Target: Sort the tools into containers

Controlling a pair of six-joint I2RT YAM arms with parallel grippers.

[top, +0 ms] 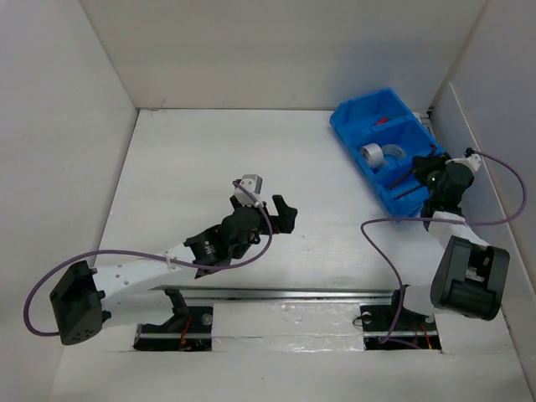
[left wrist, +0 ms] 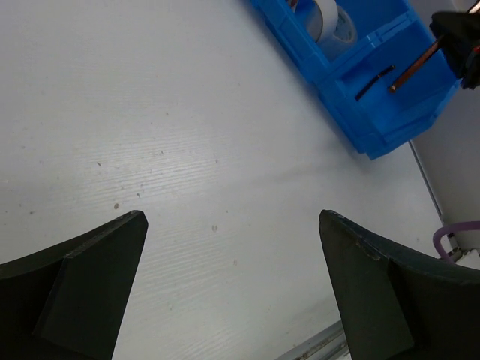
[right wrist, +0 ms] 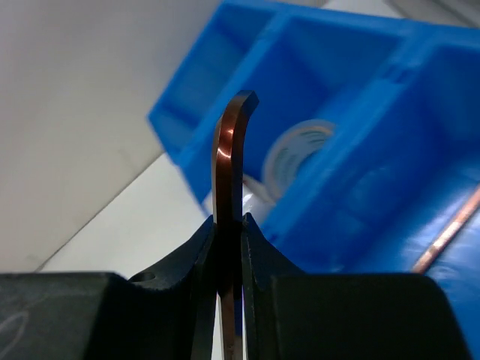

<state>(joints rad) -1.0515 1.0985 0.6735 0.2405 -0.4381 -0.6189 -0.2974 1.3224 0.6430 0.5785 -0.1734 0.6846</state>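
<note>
The coppery hex key in my right gripper should go down next into the blue bin's near section [top: 405,187] [right wrist: 420,221] below the gripper. I should release it there, where another hex key already lies.
The blue three-compartment bin [top: 352,126] stands at the far right of the table. Its middle compartment holds a silver-grey tape roll [top: 381,155]; a red-handled item [top: 382,122] shows in the far one. My right gripper [top: 429,173] is shut on a thin dark hex key [right wrist: 227,157] and hovers over the bin's near compartment, where another hex key [right wrist: 448,234] lies. The bin [left wrist: 390,120], the roll [left wrist: 326,19] and a lying hex key [left wrist: 373,82] also show in the left wrist view. My left gripper [top: 283,214] is open and empty over the bare table, mid-table.
White walls enclose the table on the left, back and right. A metal rail [top: 285,295] runs along the near edge by the arm bases. Purple cables [top: 394,222] loop from both arms.
</note>
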